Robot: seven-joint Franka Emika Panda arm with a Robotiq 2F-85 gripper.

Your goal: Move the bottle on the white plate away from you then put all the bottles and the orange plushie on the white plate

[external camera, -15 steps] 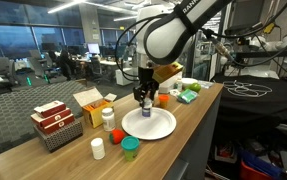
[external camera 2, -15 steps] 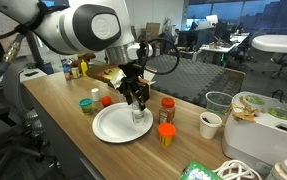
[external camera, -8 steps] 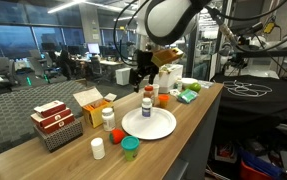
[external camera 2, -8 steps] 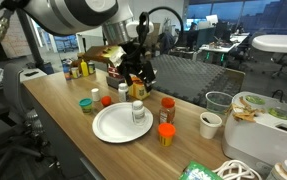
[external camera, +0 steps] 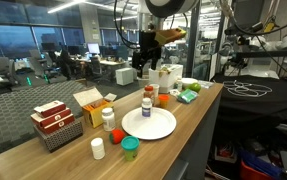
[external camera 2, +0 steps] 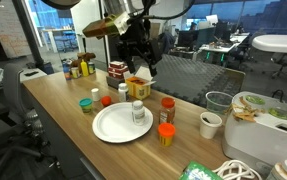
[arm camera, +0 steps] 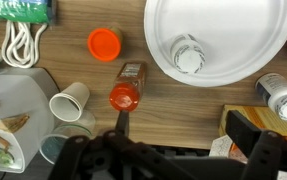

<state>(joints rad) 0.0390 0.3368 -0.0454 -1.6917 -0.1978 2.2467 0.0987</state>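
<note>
The gripper moves to the left in the wrist view next, then down over the sauce bottle's red cap (external camera 2: 168,102) (arm camera: 125,97), since the sauce bottle stands off the plate.
A white bottle with a white cap (external camera: 148,102) stands upright on the white plate (external camera: 163,128), near its far rim; it shows too in an exterior view (external camera 2: 137,112) and from above in the wrist view (arm camera: 188,57). My gripper (external camera: 143,68) hangs open and empty high above the table, apart from the bottle, also seen in an exterior view (external camera 2: 141,66). In the wrist view its fingers (arm camera: 253,128) stand wide apart. Two orange-capped bottles (external camera 2: 167,108) (external camera 2: 165,133) stand beside the plate. Other white bottles (external camera: 108,118) (external camera: 98,148) stand on the plate's other side. I cannot make out an orange plushie.
Red-white boxes stacked on a dark patterned box and a cardboard box (external camera: 89,102) sit on the wooden table (external camera: 183,125). A teal-lidded cup (external camera: 130,149) stands near the front. Paper cups (external camera 2: 211,124), a tray (external camera 2: 268,118) and green items (external camera: 189,94) lie further along.
My gripper has let go of the bottle on the plate and risen straight up, well clear of it. The bottle stays upright on the plate.
</note>
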